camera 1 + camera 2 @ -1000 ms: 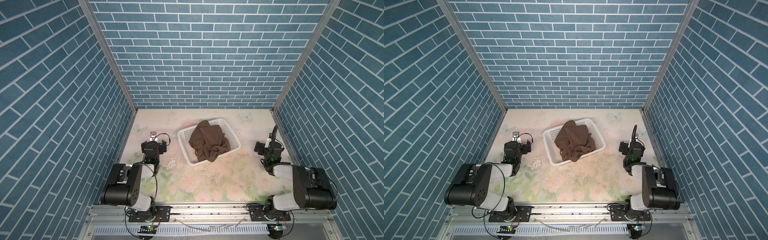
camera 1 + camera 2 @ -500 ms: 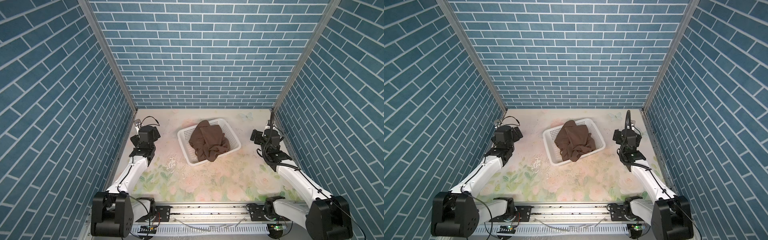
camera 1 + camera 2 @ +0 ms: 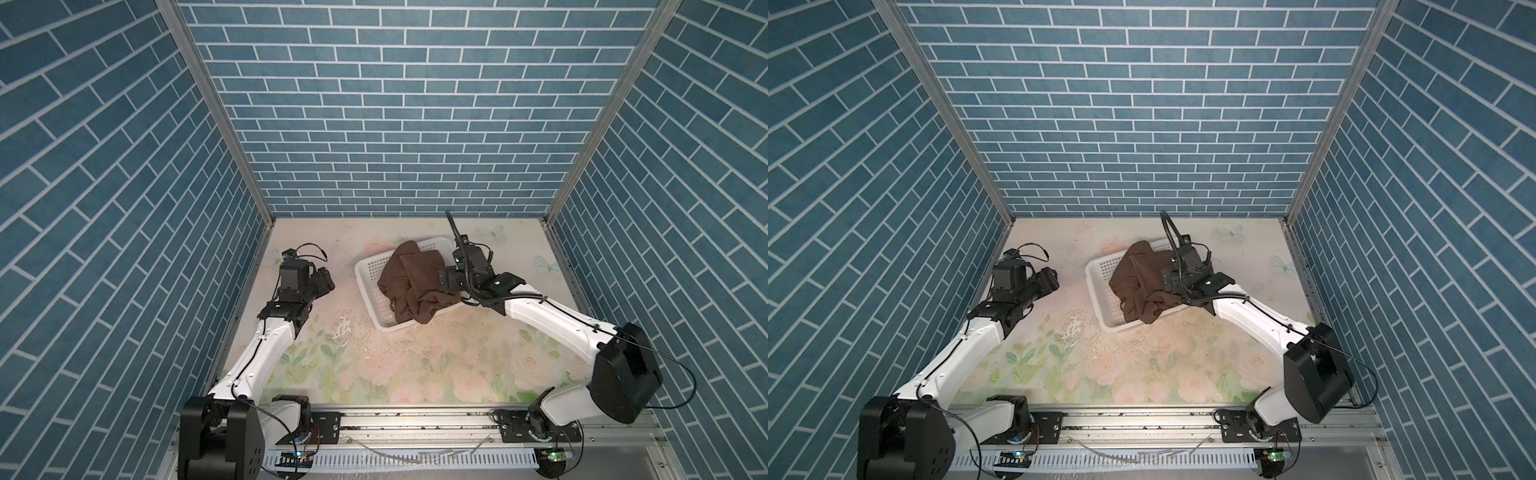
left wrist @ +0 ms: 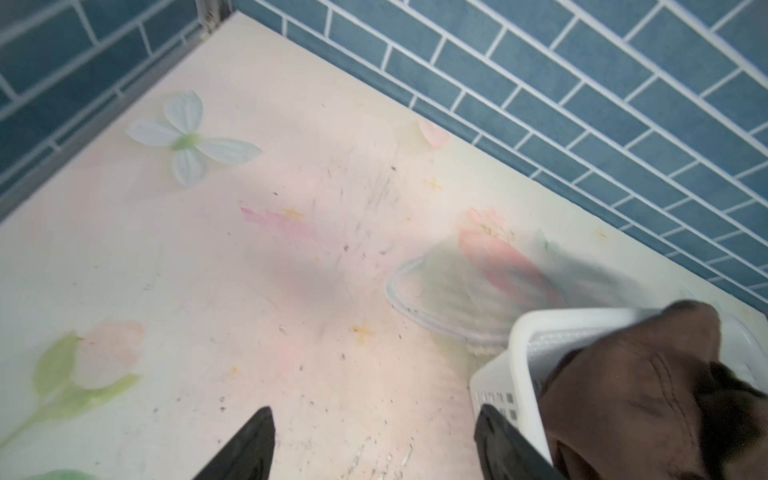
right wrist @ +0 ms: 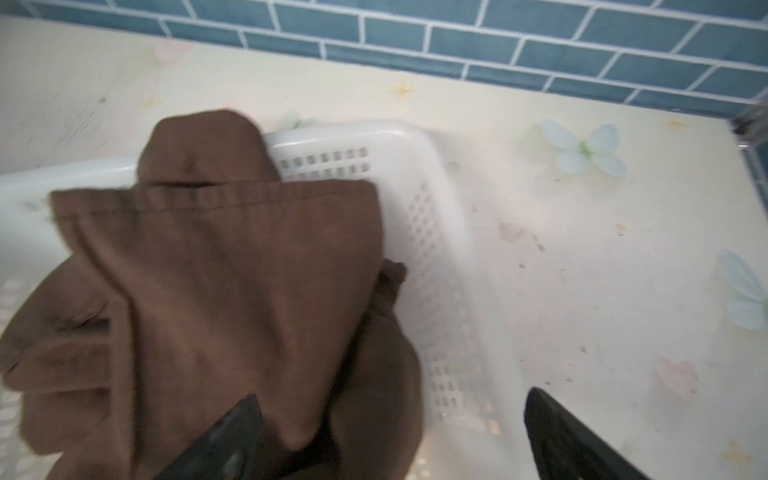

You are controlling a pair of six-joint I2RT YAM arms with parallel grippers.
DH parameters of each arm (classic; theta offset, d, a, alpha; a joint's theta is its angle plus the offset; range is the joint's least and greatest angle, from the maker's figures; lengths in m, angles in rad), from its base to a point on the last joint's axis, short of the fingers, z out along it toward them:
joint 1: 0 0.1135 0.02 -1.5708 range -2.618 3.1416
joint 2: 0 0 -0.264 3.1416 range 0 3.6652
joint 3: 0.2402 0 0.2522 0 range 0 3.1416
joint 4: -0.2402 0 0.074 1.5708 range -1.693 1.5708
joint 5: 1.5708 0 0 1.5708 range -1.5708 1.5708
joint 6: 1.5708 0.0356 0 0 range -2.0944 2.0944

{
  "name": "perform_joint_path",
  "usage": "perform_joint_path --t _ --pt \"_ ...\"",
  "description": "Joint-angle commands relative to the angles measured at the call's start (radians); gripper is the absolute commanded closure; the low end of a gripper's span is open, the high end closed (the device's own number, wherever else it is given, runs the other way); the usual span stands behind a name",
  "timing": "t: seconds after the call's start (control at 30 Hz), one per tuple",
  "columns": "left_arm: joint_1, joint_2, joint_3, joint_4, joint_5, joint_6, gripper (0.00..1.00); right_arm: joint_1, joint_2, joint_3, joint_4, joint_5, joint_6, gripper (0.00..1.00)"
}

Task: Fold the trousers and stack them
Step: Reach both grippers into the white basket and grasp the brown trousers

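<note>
My right gripper needs to move away from the basket's side and down onto the middle of the trousers, since one finger is outside the basket.
The dark brown trousers lie crumpled in a white perforated basket at mid-table, spilling over its near rim. My right gripper hovers at the basket's right side. In the right wrist view it is open, one finger over the trousers and the other outside the basket wall. My left gripper is left of the basket, apart from it. In the left wrist view it is open over bare table, with the basket corner and trousers beside one finger.
The table has a pale floral cover with a scuffed patch near the basket's front left corner. Blue brick walls close off the left, back and right. A metal rail runs along the front edge.
Both arms have unfolded from their resting pose near the front and reached towards the basket. The right gripper now hangs over its right edge, and the left gripper has neared its left side.
</note>
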Motion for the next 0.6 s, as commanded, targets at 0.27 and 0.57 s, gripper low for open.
perform_joint_path --t 0.27,0.57 --pt "-0.15 0.174 0.036 0.044 0.195 -0.061 0.31 0.043 0.312 0.232 -0.045 -0.239 0.025 0.01" --pt "-0.391 0.378 0.159 0.044 0.125 -0.082 0.43 0.027 0.522 0.33 0.01 -0.26 0.032 0.27"
